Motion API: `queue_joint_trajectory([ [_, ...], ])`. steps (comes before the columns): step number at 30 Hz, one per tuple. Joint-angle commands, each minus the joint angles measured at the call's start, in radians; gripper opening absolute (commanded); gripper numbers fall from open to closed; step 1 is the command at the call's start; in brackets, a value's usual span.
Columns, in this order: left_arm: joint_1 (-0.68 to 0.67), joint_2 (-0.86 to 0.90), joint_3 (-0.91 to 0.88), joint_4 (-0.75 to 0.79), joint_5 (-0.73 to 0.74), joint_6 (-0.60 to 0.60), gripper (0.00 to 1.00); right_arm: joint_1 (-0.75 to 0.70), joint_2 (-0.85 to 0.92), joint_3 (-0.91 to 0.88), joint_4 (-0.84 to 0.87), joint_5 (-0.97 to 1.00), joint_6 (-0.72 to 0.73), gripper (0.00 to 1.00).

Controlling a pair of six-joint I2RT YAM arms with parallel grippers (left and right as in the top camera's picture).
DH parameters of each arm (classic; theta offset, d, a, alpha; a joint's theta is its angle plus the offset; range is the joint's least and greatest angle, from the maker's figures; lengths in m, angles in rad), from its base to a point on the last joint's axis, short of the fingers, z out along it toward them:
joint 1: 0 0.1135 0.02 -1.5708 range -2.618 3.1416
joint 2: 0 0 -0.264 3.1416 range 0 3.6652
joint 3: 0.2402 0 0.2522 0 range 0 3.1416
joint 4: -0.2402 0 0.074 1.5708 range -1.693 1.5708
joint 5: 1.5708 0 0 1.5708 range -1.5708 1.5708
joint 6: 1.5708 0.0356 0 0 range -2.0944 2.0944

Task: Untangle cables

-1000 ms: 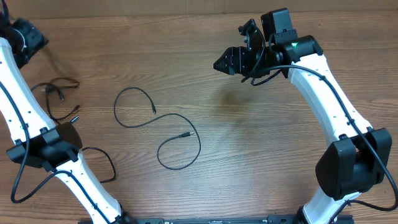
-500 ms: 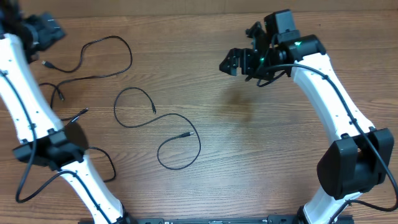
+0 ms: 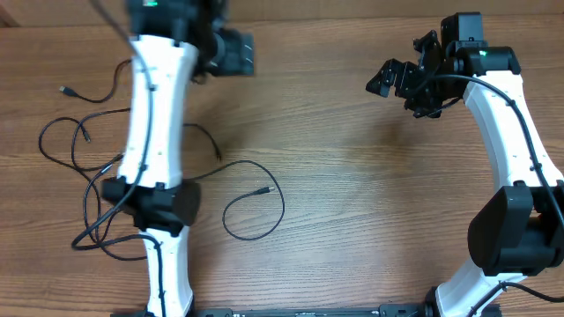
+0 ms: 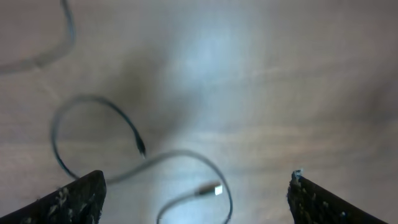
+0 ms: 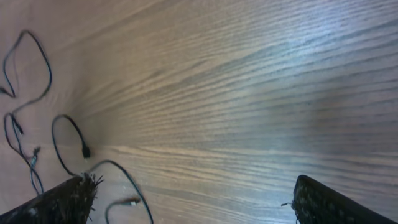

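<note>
My open left gripper moves down and back onto the black cable's dark plug end (image 3: 218,153) (image 4: 140,145) next, since it lies uncovered on bare wood, clear of the crossings.
One thin black cable (image 3: 282,207) lies in loops mid-table, its silvery plug tip (image 3: 267,189) pointing right. More black cables (image 3: 55,132) lie loosely crossed at the left, partly hidden by the left arm. My left gripper (image 3: 231,53) hangs blurred above the back of the table, open and empty. In the left wrist view the left gripper (image 4: 198,180) looks down on the looped cable (image 4: 127,124) and its plug tip (image 4: 214,188). My right gripper (image 3: 397,70) is open and empty at the back right. The right gripper's wrist view (image 5: 193,186) shows the cables (image 5: 68,134) far to the left.
The left arm (image 3: 154,132) stretches across the left half of the table, over part of the cables. Thicker black wires fixed to that arm (image 3: 97,246) loop near its elbow. The wooden tabletop (image 3: 370,202) is otherwise bare.
My left gripper has swung from the back left corner to the right, over the table's back. The cables at the left have shifted. My right gripper has moved right.
</note>
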Motion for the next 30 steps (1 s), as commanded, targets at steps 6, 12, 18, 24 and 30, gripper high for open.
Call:
queue_joint_trajectory([
  [6,-0.08,-0.018,-0.442,0.032,-0.187,-0.203,0.95,0.004,-0.013,0.011,-0.027,0.002,-0.081,1.0],
  [12,0.037,-0.031,-0.694,0.287,-0.04,-0.212,0.91,0.004,-0.013,0.011,-0.027,0.002,-0.083,1.0],
  [18,0.086,-0.03,-0.829,0.441,0.012,-0.275,0.79,0.004,-0.013,0.011,-0.027,0.002,-0.083,1.0],
  [24,0.092,-0.03,-0.901,0.454,-0.068,-0.283,0.69,0.004,-0.013,0.011,-0.027,0.01,-0.083,1.0],
  [30,0.116,-0.03,-1.053,0.586,-0.114,-0.322,0.66,0.004,-0.013,0.011,-0.036,0.012,-0.083,1.0],
])
